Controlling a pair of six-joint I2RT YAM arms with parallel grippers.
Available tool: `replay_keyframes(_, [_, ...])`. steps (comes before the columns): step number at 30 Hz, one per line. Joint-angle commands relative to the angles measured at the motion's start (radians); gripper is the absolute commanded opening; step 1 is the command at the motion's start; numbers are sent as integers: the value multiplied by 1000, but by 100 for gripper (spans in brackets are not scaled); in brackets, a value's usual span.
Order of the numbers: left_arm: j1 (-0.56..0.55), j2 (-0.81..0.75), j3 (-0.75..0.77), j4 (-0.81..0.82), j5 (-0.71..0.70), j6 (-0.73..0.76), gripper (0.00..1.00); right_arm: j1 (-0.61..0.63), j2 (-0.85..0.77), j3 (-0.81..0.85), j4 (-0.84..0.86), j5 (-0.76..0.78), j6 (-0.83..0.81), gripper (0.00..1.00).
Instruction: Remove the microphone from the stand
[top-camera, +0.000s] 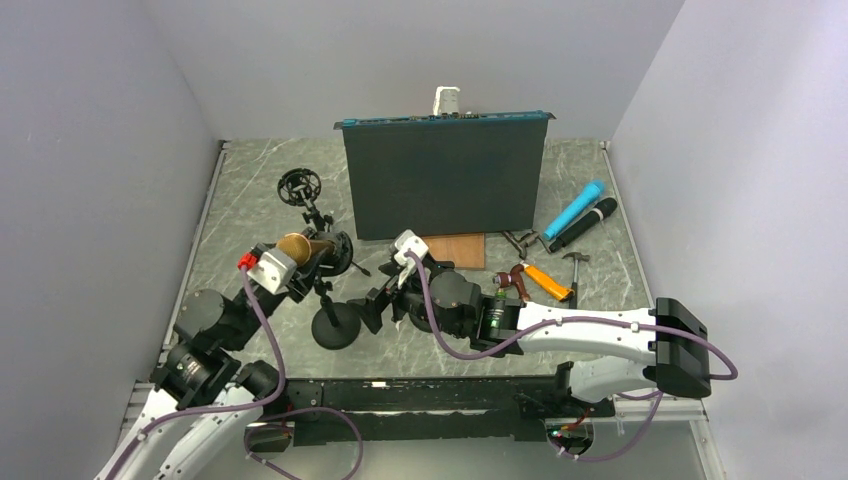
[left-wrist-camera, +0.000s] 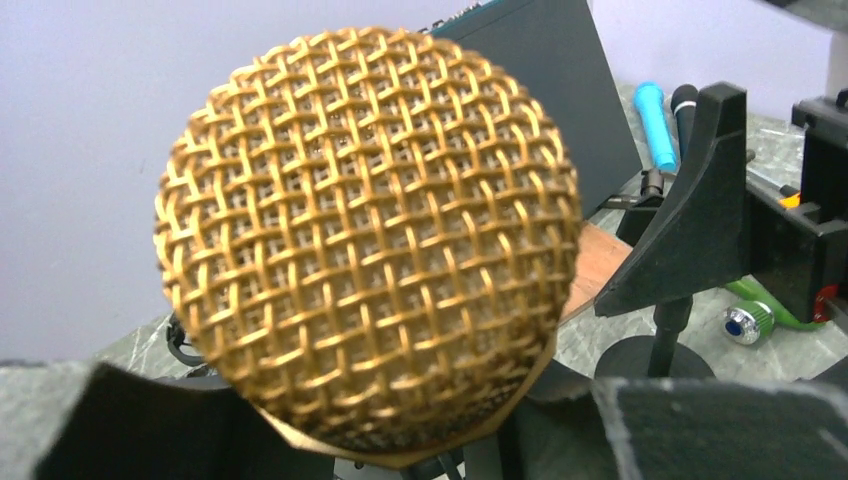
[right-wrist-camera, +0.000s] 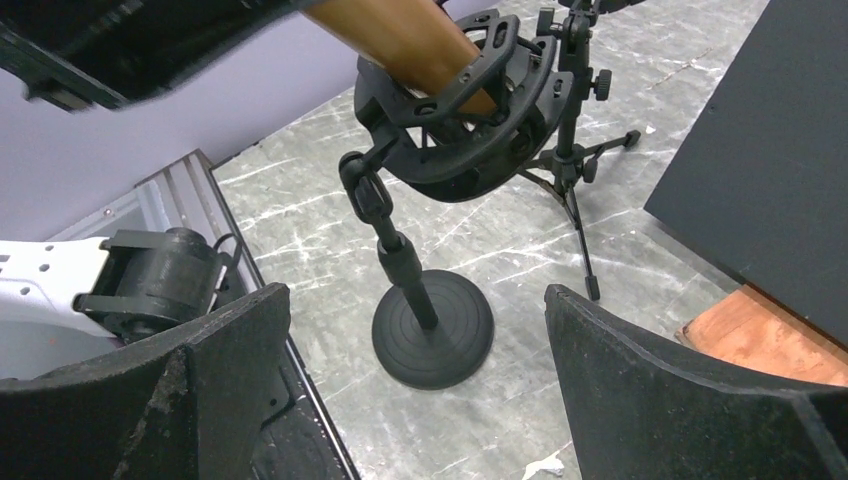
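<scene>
Next I will draw the microphone from the mount with my left gripper, tip it downward and lower it onto the tabletop beside the round base to release it, as that spot is clear.
The gold microphone (top-camera: 298, 246) is held tilted in my left gripper, its tail end in the black shock mount (top-camera: 335, 255) of a round-based stand (top-camera: 335, 327). Its mesh head (left-wrist-camera: 370, 240) fills the left wrist view. My left gripper (top-camera: 290, 258) is at the head, with a finger (left-wrist-camera: 130, 425) on either side. In the right wrist view the microphone's body (right-wrist-camera: 400, 35) passes through the mount (right-wrist-camera: 450, 130) above the stand base (right-wrist-camera: 432, 330). My right gripper (top-camera: 378, 300) is open and empty, just right of the stand, with its fingers (right-wrist-camera: 640, 370) wide apart.
A second tripod stand with an empty shock mount (top-camera: 300, 188) stands behind. An upright black panel (top-camera: 445, 180) is at the back centre, with a wooden board (top-camera: 455, 248) at its foot. A blue microphone (top-camera: 575, 208), a black microphone (top-camera: 585, 222) and hand tools (top-camera: 545, 280) lie to the right.
</scene>
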Motion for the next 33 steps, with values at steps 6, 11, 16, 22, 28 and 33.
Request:
replay_keyframes(6, [1, 50, 229, -76, 86, -51, 22, -4, -24, 3, 25, 7, 16, 100])
replay_keyframes(11, [1, 101, 378, -203, -5, -93, 10, -3, -27, 6, 16, 5, 21, 100])
replay_keyframes(16, [1, 168, 534, -403, -185, -166, 0, -4, -27, 9, 12, 7, 22, 100])
replay_keyframes(22, [1, 290, 737, -746, -429, -307, 0, -4, -11, 24, 7, -3, 22, 100])
replay_keyframes(28, [2, 379, 719, -887, -618, -386, 0, -4, 8, 47, -1, -23, 19, 100])
replay_keyframes(33, [92, 396, 613, -841, -613, -369, 0, -4, -6, 40, -16, -25, 28, 100])
